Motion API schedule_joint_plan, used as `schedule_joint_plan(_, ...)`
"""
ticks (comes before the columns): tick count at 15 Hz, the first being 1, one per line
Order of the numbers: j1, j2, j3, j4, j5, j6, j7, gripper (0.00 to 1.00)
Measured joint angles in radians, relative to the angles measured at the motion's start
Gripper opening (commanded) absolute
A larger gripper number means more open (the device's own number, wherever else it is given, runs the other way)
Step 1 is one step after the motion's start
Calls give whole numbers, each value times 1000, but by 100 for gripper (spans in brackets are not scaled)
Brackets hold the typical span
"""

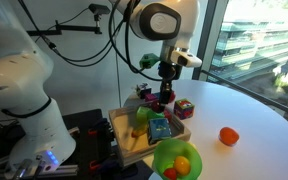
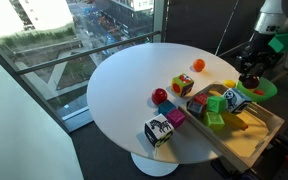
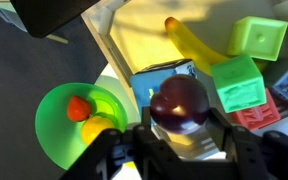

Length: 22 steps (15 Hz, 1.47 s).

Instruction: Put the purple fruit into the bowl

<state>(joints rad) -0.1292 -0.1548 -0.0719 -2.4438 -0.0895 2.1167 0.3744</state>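
My gripper will move over the bowl's empty space by the tray [image 1: 166, 154], then go down and let go. That space is below my gripper and to its left in the wrist view.
In the wrist view my gripper [image 3: 179, 125] is shut on the purple fruit [image 3: 179, 103], a dark roundish toy held between the two fingers. The lime-green bowl [image 3: 54, 130] lies to the left of it, holding a red-orange piece and a yellow piece. In both exterior views the gripper [image 1: 164, 97] [image 2: 250, 80] hangs above the wooden tray, with the bowl [image 1: 167, 155] [image 2: 262, 92] close by. The fruit itself is hard to make out in the exterior views.
A light wooden tray [image 1: 124, 130] [image 3: 134, 40] holds a banana [image 3: 189, 42], green cubes [image 3: 256, 38] and a blue box [image 3: 164, 78]. On the round white table [image 2: 124, 90] lie an orange fruit [image 1: 228, 136], a red ball [image 2: 160, 96] and coloured blocks [image 2: 159, 130].
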Motion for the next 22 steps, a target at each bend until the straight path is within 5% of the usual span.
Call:
schedule_joint_plan(12,-122,42,-110,-10,-18,107,23,33)
schedule_joint_plan(22,-140,125,-158,-10,-31,217,32,33)
